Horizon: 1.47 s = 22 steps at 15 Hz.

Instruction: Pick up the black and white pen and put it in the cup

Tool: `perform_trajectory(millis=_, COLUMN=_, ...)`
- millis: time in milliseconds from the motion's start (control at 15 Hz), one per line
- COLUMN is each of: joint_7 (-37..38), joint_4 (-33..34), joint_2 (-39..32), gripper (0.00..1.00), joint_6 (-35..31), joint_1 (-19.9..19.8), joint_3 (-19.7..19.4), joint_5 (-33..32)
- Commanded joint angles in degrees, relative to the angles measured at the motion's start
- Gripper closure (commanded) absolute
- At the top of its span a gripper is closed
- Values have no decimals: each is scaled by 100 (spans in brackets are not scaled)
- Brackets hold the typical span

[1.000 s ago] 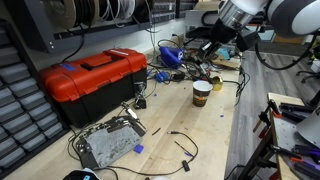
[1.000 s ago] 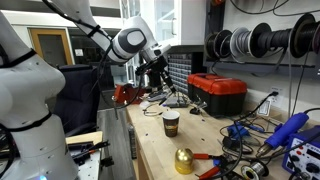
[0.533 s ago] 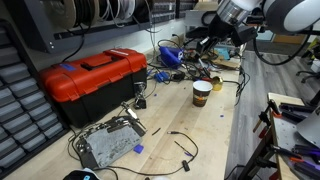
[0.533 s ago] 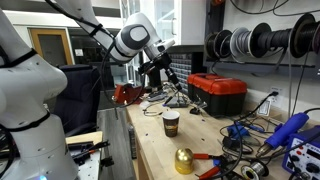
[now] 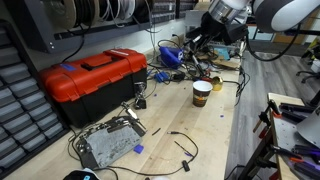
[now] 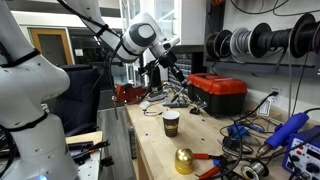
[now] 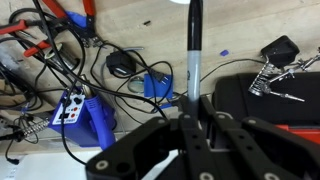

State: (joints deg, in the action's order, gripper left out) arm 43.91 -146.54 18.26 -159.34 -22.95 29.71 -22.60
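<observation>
I should next lower my gripper over the cup's opening (image 5: 202,86) and release the pen inside, as the cup is well below and apart from my gripper.
In the wrist view my gripper (image 7: 193,118) is shut on the black and white pen (image 7: 192,60). The pen sticks straight out from between the fingers, with its whitish section near the jaws and its black part beyond. In both exterior views the gripper (image 5: 203,36) (image 6: 170,62) is held high above the cluttered back of the bench. The cup (image 5: 202,93) (image 6: 171,123) is dark brown with a white rim and stands upright on the wooden bench, below the gripper and apart from it. The pen shows in the exterior views as a thin stick pointing down from the gripper's fingers.
A red toolbox (image 5: 95,78) (image 6: 218,93) stands beside the cup. Tangled wires, a blue box (image 7: 90,115) and a helping-hand clip (image 7: 280,60) lie under the gripper. A metal board (image 5: 108,145) and a gold bell (image 6: 184,160) lie on the bench.
The gripper has risen with the pen and swung a little further over the clutter at the back of the bench. The cup has not moved.
</observation>
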Motion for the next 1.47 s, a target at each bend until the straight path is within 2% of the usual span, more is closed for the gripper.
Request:
perform_trajectory(millis=0, joint_7=688, joint_4=334, joint_2=-423, gripper=99, joint_6=143, joint_1=-526, joint_3=539, joint_5=-671)
perform_trajectory(millis=333, joint_7=1592, joint_4=395, joint_2=-912, gripper=99, joint_6=109, joint_1=-965, joint_3=992, joint_5=-1609)
perform_trajectory(millis=667, joint_7=2324, joint_4=353, joint_2=-1227, gripper=99, joint_6=124, joint_1=-1027, joint_3=1108, joint_5=-2360)
perform_trajectory(millis=733, joint_7=2461, joint_4=344, joint_2=-1267, gripper=72, joint_6=150, joint_1=-1008, joint_3=1105, joint_5=-2483)
perform_trajectory(millis=800, joint_7=2582, joint_4=331, joint_2=-1320, gripper=71, joint_6=151, joint_1=-986, joint_3=1098, joint_5=-2589)
perform_trajectory(millis=933, joint_7=2814, joint_4=283, joint_2=-1361, gripper=59, joint_6=117, joint_1=-958, joint_3=1074, joint_5=-2782)
perform_trajectory(millis=1267, joint_7=3274, joint_4=-186, joint_2=-1093, gripper=23, joint_6=-174, joint_1=-926, joint_3=972, joint_5=-2916)
perform_trajectory(millis=1400, joint_7=3078, joint_4=-378, joint_2=-1077, gripper=8, joint_6=-204, joint_1=-862, joint_3=935, joint_5=-2649)
